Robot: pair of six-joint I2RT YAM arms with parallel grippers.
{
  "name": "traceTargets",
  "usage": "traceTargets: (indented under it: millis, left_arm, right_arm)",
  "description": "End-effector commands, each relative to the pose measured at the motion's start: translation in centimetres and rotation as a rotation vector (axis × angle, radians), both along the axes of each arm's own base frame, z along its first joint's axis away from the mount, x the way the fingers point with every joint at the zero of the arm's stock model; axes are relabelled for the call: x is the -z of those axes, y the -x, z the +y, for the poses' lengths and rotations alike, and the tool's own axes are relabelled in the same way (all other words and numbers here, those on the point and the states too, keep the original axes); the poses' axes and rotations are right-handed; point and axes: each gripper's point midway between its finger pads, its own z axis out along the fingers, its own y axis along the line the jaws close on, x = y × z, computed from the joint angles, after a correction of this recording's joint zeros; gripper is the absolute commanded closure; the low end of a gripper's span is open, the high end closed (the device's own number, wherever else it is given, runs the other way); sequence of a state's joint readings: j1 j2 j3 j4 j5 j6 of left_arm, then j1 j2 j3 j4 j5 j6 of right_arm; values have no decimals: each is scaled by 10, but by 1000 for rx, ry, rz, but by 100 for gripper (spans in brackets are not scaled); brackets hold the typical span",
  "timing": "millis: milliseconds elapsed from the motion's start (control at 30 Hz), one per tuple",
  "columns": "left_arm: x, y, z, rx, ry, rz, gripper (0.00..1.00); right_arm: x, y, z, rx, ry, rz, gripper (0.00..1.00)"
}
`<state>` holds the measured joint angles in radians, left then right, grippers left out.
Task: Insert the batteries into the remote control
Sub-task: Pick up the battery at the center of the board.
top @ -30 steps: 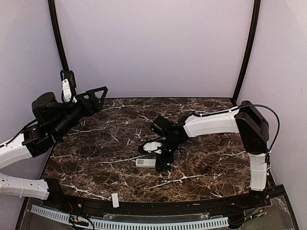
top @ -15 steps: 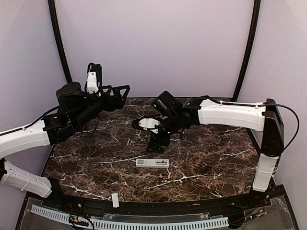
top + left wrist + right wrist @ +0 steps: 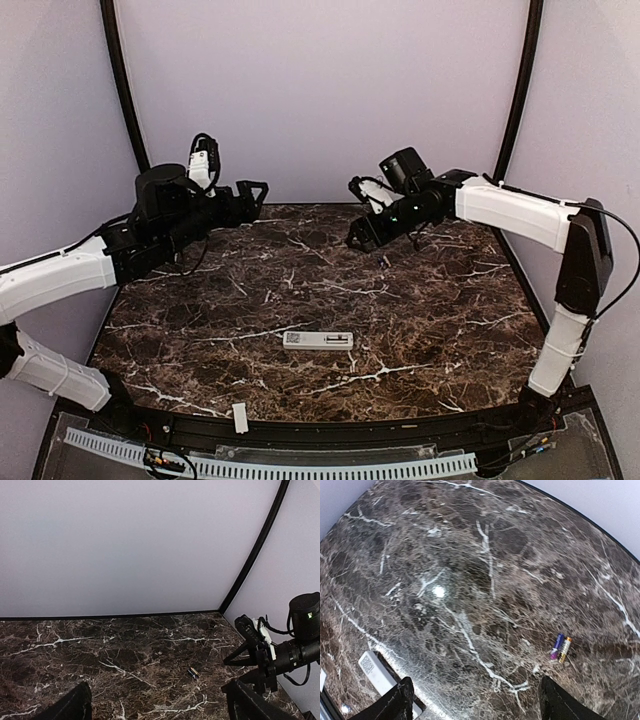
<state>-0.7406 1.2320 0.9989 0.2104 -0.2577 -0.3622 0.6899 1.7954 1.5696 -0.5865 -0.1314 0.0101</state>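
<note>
The purple battery (image 3: 557,646) lies below my right gripper and to its right in the top view, so I will bring the open fingers that way down to grip it.
The remote control (image 3: 318,340) lies face down near the middle front of the marble table; its end also shows at the lower left of the right wrist view (image 3: 379,674). Two batteries (image 3: 561,647) lie side by side on the marble, one purple and one gold, and appear as a small dark pair (image 3: 193,673) in the left wrist view. My right gripper (image 3: 362,232) hangs open above the back of the table, its fingers (image 3: 396,704) empty and the batteries off to the right. At the back left, my left gripper (image 3: 250,194) is raised and open, holding nothing.
A short flat white strip (image 3: 240,417) lies at the table's front edge. Pale walls and dark corner posts (image 3: 513,105) close in the back. The right arm's gripper (image 3: 260,652) shows at the right of the left wrist view. The table (image 3: 200,300) is dark veined marble.
My right gripper has risen from right beside the remote control and swung to the back right. The left arm has swung inward along the back left. The remote control has not moved.
</note>
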Motion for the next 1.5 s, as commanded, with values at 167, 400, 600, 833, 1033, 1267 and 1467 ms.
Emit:
traceTargets:
  millis: [167,400,600,833,1033,1267,1467]
  left_arm:
    - [63,-35,26,-72,17,227,7]
    - [109,-54,39,-105,38,361,6]
    - [129,-58,53,-143,11,396,5]
    - [132,-44,74,-200,-9,398,2]
    - [136,-33,86,-221,-42,391,1]
    - [142,-35,85,-220,-63,397,1]
    - [148,-36,87,-225,-95,398,1]
  right_arm:
    - [8,-30,-82,335,22,58,12]
    - [23,-44,-116,414,41,91,11]
    - [30,-53,-128,428,53,101,12]
    - [35,-55,-129,375,74,87,14]
    - [44,-60,-117,317,51,97,27]
    - [76,-59,-87,255,19,210,54]
    - [99,-71,-73,266,102,198,63]
